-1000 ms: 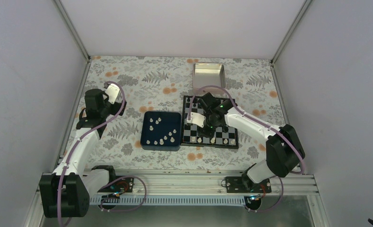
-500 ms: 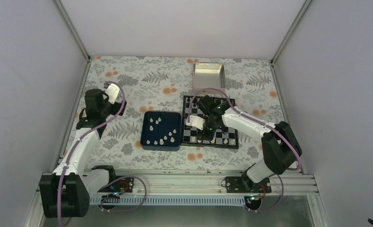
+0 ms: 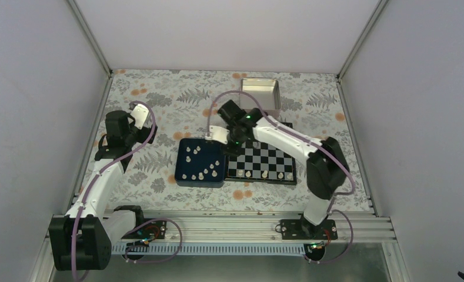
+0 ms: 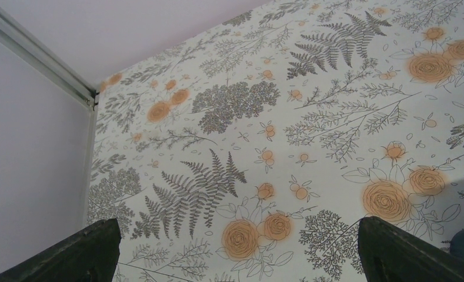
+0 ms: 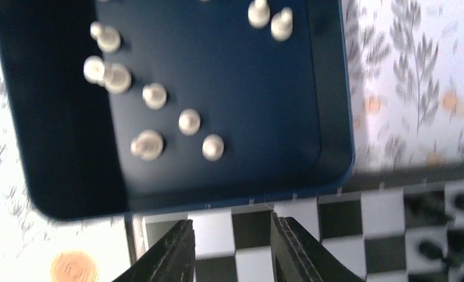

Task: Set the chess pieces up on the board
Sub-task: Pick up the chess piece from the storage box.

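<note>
The board's near row has gaps, so my right gripper moves across the tray next, down onto the middle white piece along the tray's side (image 3: 188,159) opposite the board.
The chequered board (image 3: 270,157) lies right of centre, with a few white pieces (image 3: 264,174) standing on its near row. Several white pieces (image 3: 201,174) lie in the dark blue tray (image 3: 201,184) left of it. My right gripper (image 3: 228,144) hovers over the middle of the board's left edge, at the tray's edge. In the right wrist view the gripper (image 5: 232,241) is open and empty over the board's edge squares (image 5: 388,217), with the tray (image 5: 247,76) and its white pieces (image 5: 189,121) just ahead. My left gripper (image 3: 138,111) is open and empty over the cloth, also in its wrist view (image 4: 235,258).
A silver metal tin (image 3: 260,94) stands behind the board. Blurred black pieces (image 5: 429,202) stand on the board's far rows. A floral cloth (image 4: 276,117) covers the table. White walls with metal posts (image 3: 91,38) enclose it on three sides.
My right gripper has moved left and away from over the board's left half to its left edge beside the tray. The left arm has not moved.
</note>
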